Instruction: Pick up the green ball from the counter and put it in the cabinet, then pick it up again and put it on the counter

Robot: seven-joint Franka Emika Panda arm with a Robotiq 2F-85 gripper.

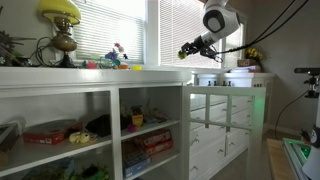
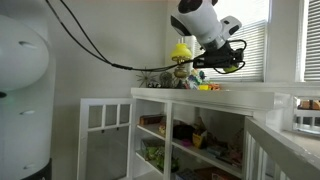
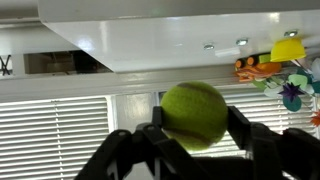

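Note:
I should next move my gripper outward and down toward the bare counter end by the window (image 3: 150, 51) and let go of the green ball (image 3: 195, 113) there, because the ball is still hanging above that counter end.
In the wrist view the green ball (image 3: 195, 113), a fuzzy yellow-green tennis-type ball, sits clamped between my two black fingers (image 3: 243, 128). My gripper (image 3: 196, 122) is shut on it. In both exterior views the gripper (image 1: 187, 50) (image 2: 231, 60) hangs in the air a little above the counter (image 1: 100, 72) (image 2: 235, 93), near its end by the window. The ball shows there only as a small greenish spot at the fingertips. The cabinet (image 1: 105, 130) (image 2: 190, 135), with open white compartments of toys and boxes, lies below the counter top.
A big yellow lamp-like dome (image 1: 60, 12) (image 2: 181, 50) and a multicoloured toy cluster (image 1: 117, 56) stand on the counter. A white drawer unit with knobs (image 1: 225, 125) adjoins the cabinet. Window blinds (image 3: 60, 130) hang behind the gripper.

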